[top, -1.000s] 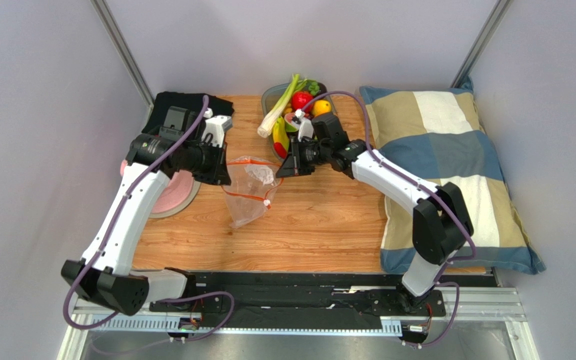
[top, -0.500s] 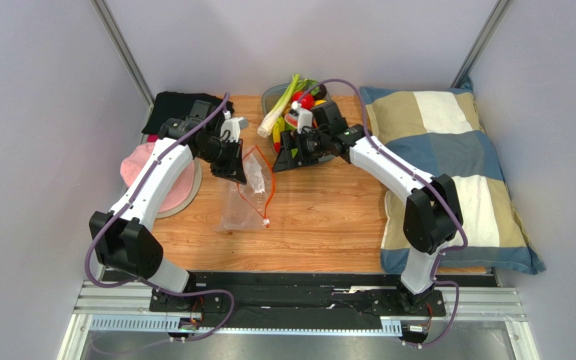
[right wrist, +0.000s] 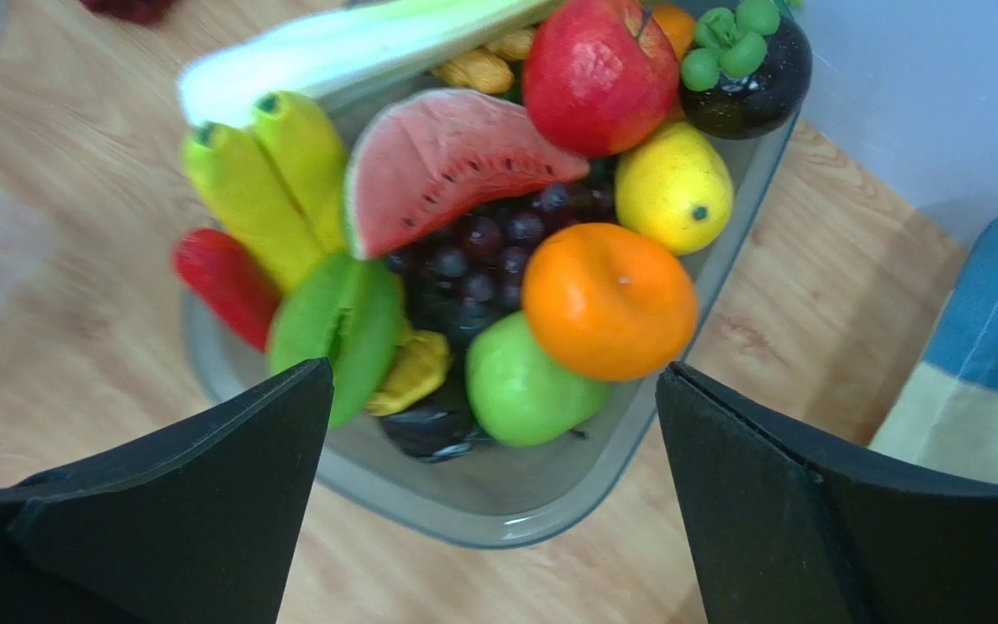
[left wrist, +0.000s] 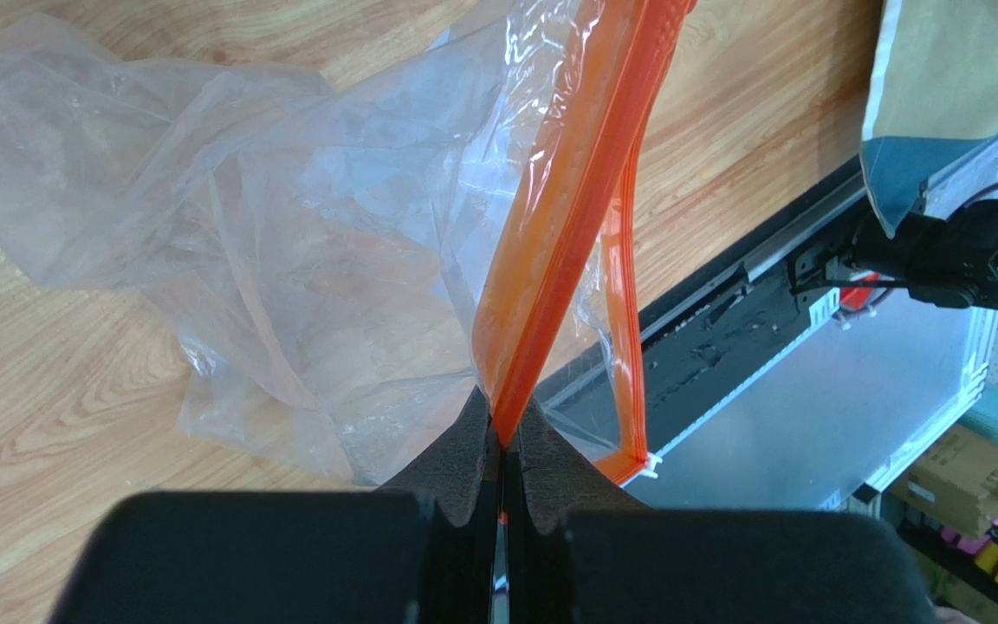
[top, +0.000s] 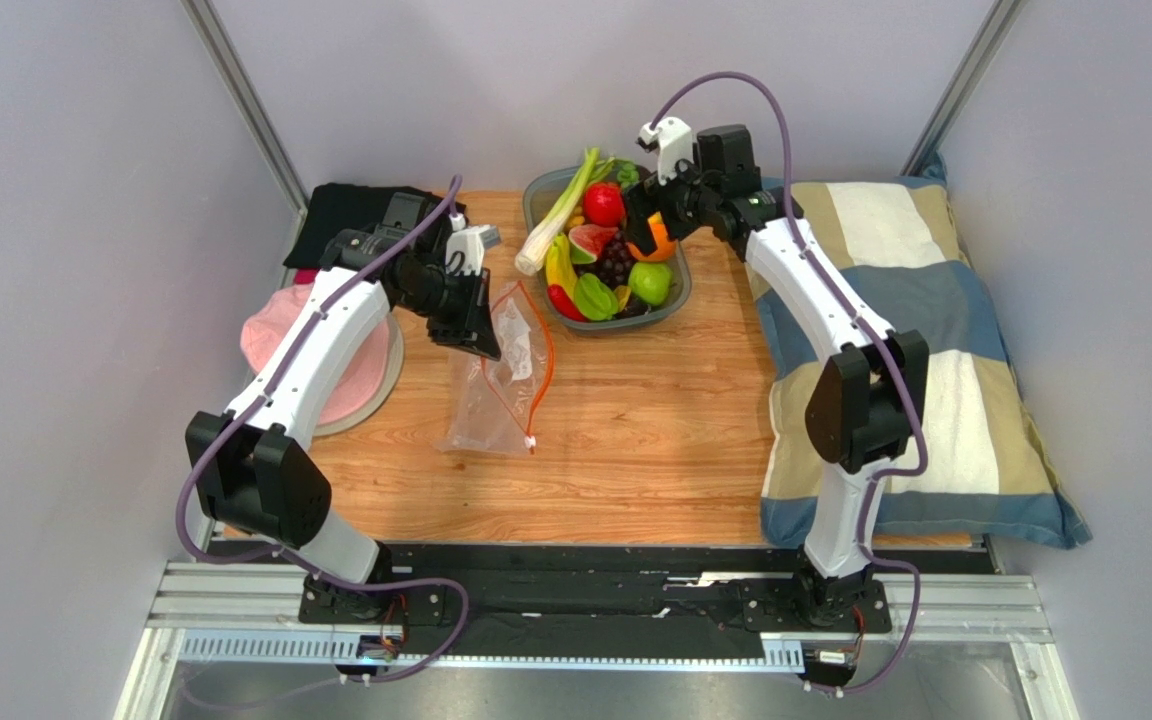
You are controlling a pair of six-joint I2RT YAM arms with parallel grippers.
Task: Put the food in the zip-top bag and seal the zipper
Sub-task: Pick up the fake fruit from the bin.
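The orange lies uncovered on top of the green apple, so the robot's right gripper will next move down open onto this fruit until its fingers stand on both sides.
The zip-top bag lies crumpled on the wood, one end lifted. My left gripper is shut on one side of its orange-red zipper; in the left wrist view the pads pinch the strip and the mouth gapes, with the white slider at the far end. The food sits in the grey tray. My right gripper hangs open over the orange, green apple, starfruit, banana and watermelon slice.
The tray also holds a red apple, a lemon, dark grapes and a leek. A checked pillow fills the right side. A pink plate and a black cloth lie at the left.
My right gripper has opened and swung from beside the bag up and back over the tray. My left arm has shifted, pulling the bag's zipper edge down and rightward.
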